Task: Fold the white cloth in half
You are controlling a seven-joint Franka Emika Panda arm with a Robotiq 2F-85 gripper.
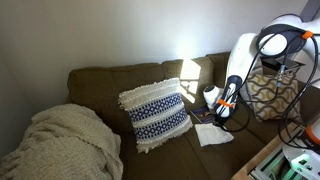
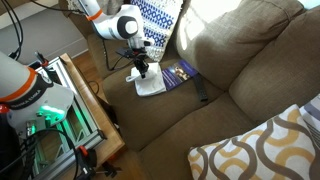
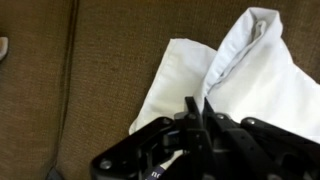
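Next, my gripper will lower the pinched edge onto the flat part of the cloth (image 2: 153, 87) (image 3: 178, 80) and open to release it, since the raised fold stands bunched above that layer.
The white cloth (image 1: 213, 136) lies on the brown sofa seat (image 1: 170, 160), in front of the patterned pillow. It also shows in an exterior view (image 2: 150, 88) and in the wrist view (image 3: 250, 70). There one part of it is raised and bunched up over the flat part. My gripper (image 3: 197, 106) points down at the cloth, with its fingers closed together on a pinch of the cloth's edge. The gripper shows in both exterior views (image 1: 222, 119) (image 2: 140, 72), right over the cloth.
A white-and-blue fringed pillow (image 1: 155, 112) leans on the backrest. A cream knitted blanket (image 1: 60, 145) lies at one end of the sofa. A yellow patterned cushion (image 2: 265, 150) lies at the other end. A dark blue item (image 2: 181, 72) and a black object (image 2: 201, 91) lie beside the cloth. A wooden table (image 2: 95, 120) stands at the sofa's front.
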